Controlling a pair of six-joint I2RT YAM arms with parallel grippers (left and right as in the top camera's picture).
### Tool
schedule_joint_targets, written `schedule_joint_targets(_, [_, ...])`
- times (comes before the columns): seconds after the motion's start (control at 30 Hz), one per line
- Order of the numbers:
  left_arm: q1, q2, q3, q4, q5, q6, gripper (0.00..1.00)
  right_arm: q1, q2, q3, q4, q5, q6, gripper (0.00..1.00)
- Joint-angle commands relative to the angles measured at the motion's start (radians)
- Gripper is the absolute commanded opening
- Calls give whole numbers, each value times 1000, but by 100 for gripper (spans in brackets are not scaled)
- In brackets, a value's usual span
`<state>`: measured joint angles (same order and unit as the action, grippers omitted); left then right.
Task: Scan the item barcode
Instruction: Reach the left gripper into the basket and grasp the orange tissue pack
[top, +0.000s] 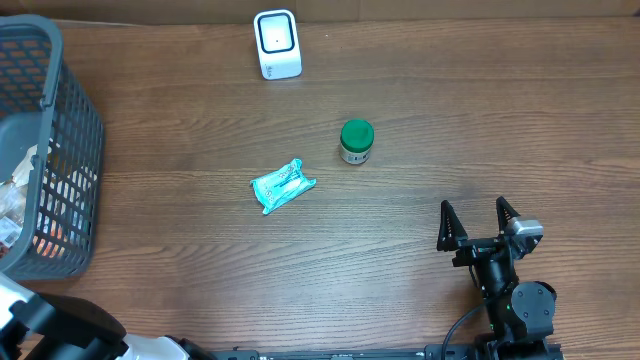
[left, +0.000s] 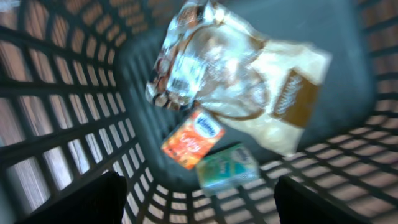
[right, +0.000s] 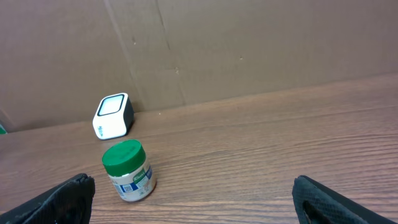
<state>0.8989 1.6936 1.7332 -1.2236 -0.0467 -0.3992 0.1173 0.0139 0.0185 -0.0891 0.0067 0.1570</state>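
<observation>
The orange packet lies below, so my left gripper's open fingers go down into the basket (left: 56, 112) next, around the packet's middle (left: 194, 138), which the snack bag leaves uncovered.
The white barcode scanner (top: 277, 44) stands at the table's far edge and also shows in the right wrist view (right: 112, 115). A green-lidded jar (top: 356, 142) stands upright mid-table. It appears ahead and to the left of my open, empty right gripper (right: 196, 205), which sits near the front edge (top: 479, 222). A teal packet (top: 283, 185) lies left of the jar. My left gripper (left: 202, 204) hangs open over the inside of the grey basket (left: 56, 112), above a clear snack bag (left: 236, 74), an orange packet (left: 193, 140) and a teal packet (left: 227, 167). It holds nothing.
The grey mesh basket (top: 70, 130) stands at the table's left edge. A brown cardboard wall (right: 249, 43) runs behind the scanner. Part of the left arm (top: 70, 325) shows at the front left corner.
</observation>
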Motion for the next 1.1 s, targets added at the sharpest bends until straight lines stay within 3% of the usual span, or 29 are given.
schedule_joint_targets(0.0, [5, 9, -113, 63, -13, 73, 81, -6, -10, -10, 6, -1, -5, 100])
schedule_joint_targets(0.17, [-6, 34, -232, 197, -8, 185, 87, -6, -10, -11, 6, -1, -5, 100])
schedule_joint_targets(0.33, [-9, 118, -242, 237, -9, 267, 87, -6, -10, -10, 6, -1, -5, 100])
schedule_joint_targets(0.53, [-12, 218, -242, 233, -8, 288, 81, -6, -10, -10, 6, -1, -5, 100])
schedule_joint_targets(0.87, [-23, 334, -242, 231, 3, 283, 80, -6, -10, -10, 6, -1, -5, 100])
schedule_joint_targets(1.0, [-29, 362, -242, 232, 3, 283, 75, -6, -10, -10, 6, -1, -5, 100])
schedule_joint_targets(1.07, [-31, 364, -242, 232, 3, 283, 62, -6, -10, -10, 6, -1, -5, 100])
